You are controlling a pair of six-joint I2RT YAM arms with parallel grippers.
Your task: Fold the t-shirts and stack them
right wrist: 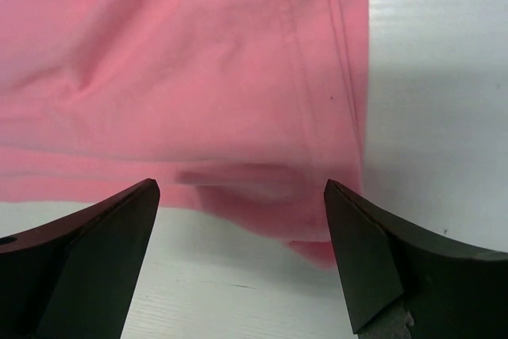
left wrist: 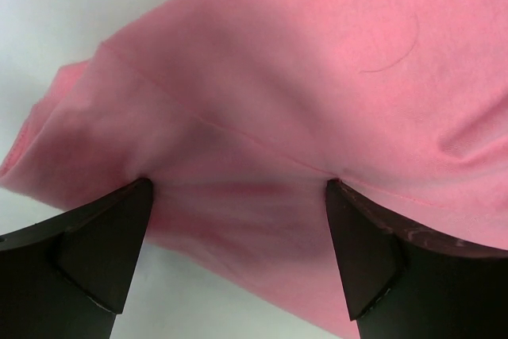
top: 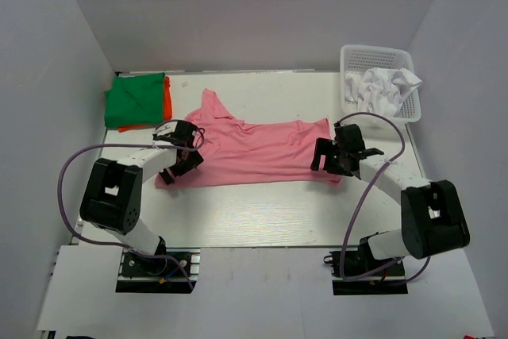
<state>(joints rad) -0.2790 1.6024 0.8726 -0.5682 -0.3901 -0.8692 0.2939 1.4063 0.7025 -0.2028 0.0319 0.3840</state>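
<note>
The tip of the sleeve (top: 209, 96) sticks out past the far edge of the pink t-shirt. My left gripper should next rise outward over the pink t-shirt and go down onto that tip.
A pink t-shirt (top: 254, 148) lies partly folded across the middle of the table, one sleeve pointing to the back left. My left gripper (top: 181, 156) is open over its left end; the wrist view shows pink cloth (left wrist: 262, 117) between the spread fingers (left wrist: 95, 248). My right gripper (top: 329, 158) is open over the shirt's right hem; its wrist view shows the hem corner (right wrist: 317, 228) between the spread fingers (right wrist: 373, 267). A folded stack of a green shirt (top: 136, 99) on an orange shirt (top: 167, 97) sits at the back left.
A white basket (top: 349, 61) at the back right holds a crumpled white shirt (top: 385, 89). White walls enclose the table on three sides. Bare table (top: 254, 212) lies between the pink shirt and the arm bases.
</note>
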